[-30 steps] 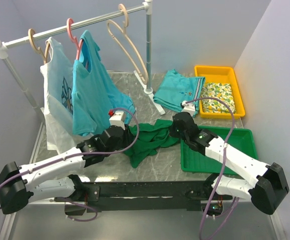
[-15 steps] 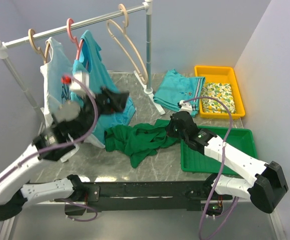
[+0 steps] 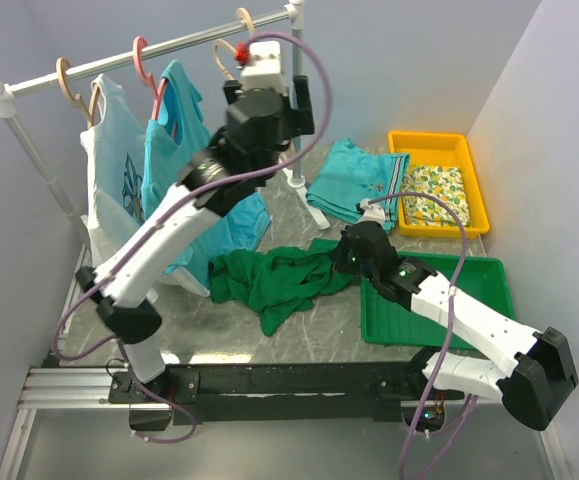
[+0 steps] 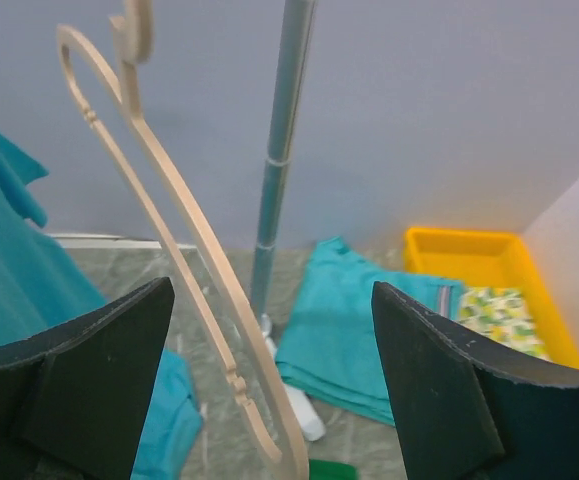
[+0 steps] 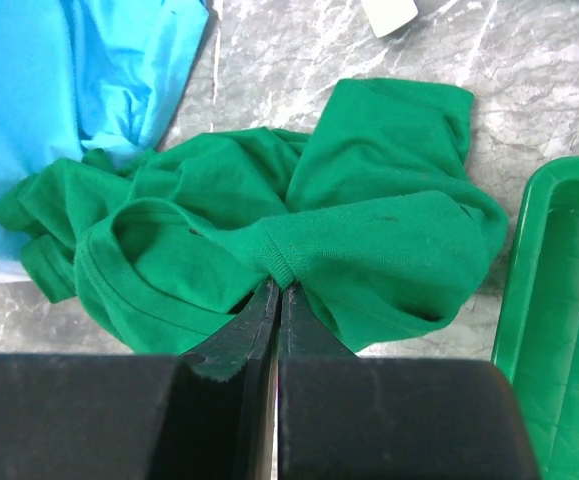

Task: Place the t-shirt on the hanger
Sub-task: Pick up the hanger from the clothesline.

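Observation:
The hanger's near lower end (image 4: 287, 456) is below my left gripper, and the hanger's arm already runs between my open fingers, so I should move down and close on that end next.
The dark green t-shirt (image 3: 274, 280) lies crumpled on the marble table, also in the right wrist view (image 5: 379, 230). My right gripper (image 3: 343, 260) is shut on a fold of its ribbed collar (image 5: 287, 268), low over the table. The beige hanger (image 3: 245, 20) hangs by its hook on the rail, mostly hidden behind my left arm in the top view. In the left wrist view the hanger (image 4: 164, 205) runs between my open fingers, nearer the left fingertip (image 4: 89, 380). My left gripper (image 4: 272, 395) is open and raised at the hanger, not touching it.
The rack's upright pole (image 4: 284, 150) stands just behind the hanger. A turquoise shirt (image 3: 184, 190) and a white printed shirt (image 3: 109, 170) hang left of it. Folded teal cloth (image 3: 354, 180), a yellow tray (image 3: 439, 145) and a green tray (image 3: 449, 305) sit at the right.
My left arm has swung up from the table beside the t-shirt to the hanger on the rail. The t-shirt now lies spread further left. The right gripper has stayed shut on it.

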Motion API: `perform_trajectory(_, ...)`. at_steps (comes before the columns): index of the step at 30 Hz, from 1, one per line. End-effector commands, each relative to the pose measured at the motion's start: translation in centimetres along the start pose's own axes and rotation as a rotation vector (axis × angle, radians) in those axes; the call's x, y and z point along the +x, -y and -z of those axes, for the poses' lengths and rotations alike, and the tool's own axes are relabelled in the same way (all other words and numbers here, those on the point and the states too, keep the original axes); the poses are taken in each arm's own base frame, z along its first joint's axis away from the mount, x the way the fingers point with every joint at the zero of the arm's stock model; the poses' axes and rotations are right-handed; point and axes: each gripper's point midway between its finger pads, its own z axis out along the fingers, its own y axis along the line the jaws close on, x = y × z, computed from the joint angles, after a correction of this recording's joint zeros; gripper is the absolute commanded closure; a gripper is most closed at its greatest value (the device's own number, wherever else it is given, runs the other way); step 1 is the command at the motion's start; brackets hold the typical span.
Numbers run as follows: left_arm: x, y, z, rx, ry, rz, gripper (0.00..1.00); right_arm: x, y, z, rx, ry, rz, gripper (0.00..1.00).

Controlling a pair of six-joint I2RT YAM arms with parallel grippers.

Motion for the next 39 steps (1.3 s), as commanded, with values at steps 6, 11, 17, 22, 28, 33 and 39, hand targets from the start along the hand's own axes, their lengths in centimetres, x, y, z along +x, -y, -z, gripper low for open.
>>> perform_trajectory(6, 2.2, -2.4, -2.3, -0.211, 0.0, -0.21, 0.19, -2.4, -1.3, 0.9, -0.041, 0.071, -0.046, 1.0)
perform_trajectory(11, 3.7, -2.9, -2.8, -0.246, -0.025, -0.264, 0.33, -2.5, -1.4, 0.9, -0.045, 0.071, -0.046, 1.0)
perform_trajectory(17, 4.8, -3.6, -2.8, -0.232, -0.064, -0.26, 0.5, -2.3, -1.3, 1.0, -0.045, 0.065, -0.05, 1.0)
perform_trajectory(22, 5.4, -4.4, -2.3, -0.234, -0.083, -0.248, 0.57, -2.0, -1.3, 1.0, -0.053, 0.063, -0.056, 1.0)
perform_trajectory(28, 5.0, -5.2, -1.8, -0.254, -0.081, -0.25, 0.69, -2.0, -1.5, 1.2, -0.062, 0.064, -0.061, 1.0)
perform_trajectory(33, 3.9, -5.8, -1.4, -0.276, -0.055, -0.248, 0.81, -2.0, -1.6, 1.1, -0.061, 0.059, -0.058, 1.0)
perform_trajectory(39, 2.1, -6.2, -0.8, -0.292, -0.026, -0.252, 0.98, -2.3, -1.9, 1.1, -0.069, 0.062, -0.053, 1.0)
